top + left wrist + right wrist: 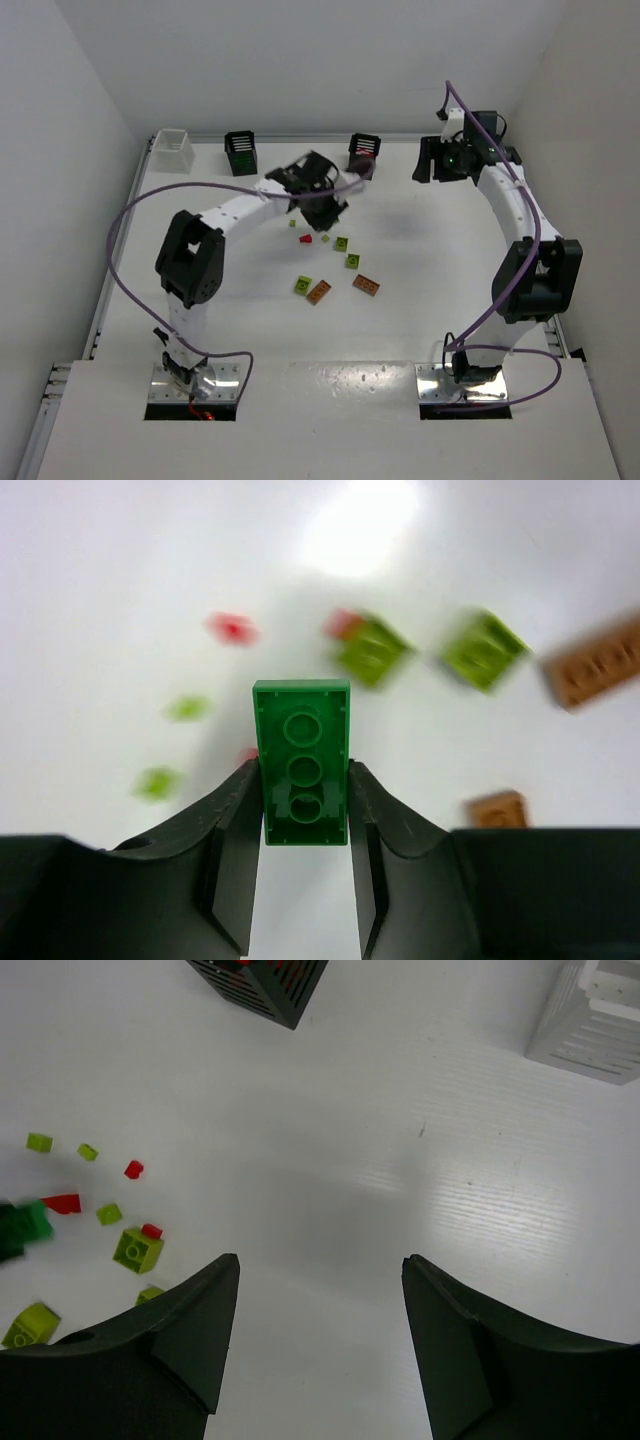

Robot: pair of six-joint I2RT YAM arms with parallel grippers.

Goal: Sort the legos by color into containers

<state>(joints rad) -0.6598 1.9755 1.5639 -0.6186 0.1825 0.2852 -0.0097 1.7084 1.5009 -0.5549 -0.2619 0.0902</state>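
Observation:
The left gripper carries the dark green lego outward and to the left in the top view next, over the black bin holding green [240, 153], which matches its color.
In the left wrist view my left gripper [303, 780] is shut on a dark green lego [302, 750], held lengthwise above the table. From above, the left gripper [318, 195] hangs just behind the loose legos: a red one [306, 239], yellow-green ones [341, 243] [302, 285] and orange-brown ones [366, 285] [318, 292]. The containers stand along the back: a white bin [173, 148], a black bin [241, 152] and a black bin with red pieces [364, 152]. My right gripper [320, 1260] is open over bare table, near the back right [440, 160].
In the right wrist view a second white bin [592, 1015] stands at the upper right and the black bin with red pieces [262, 985] at the top. White walls close off the table's left, back and right. Purple cables loop beside both arms.

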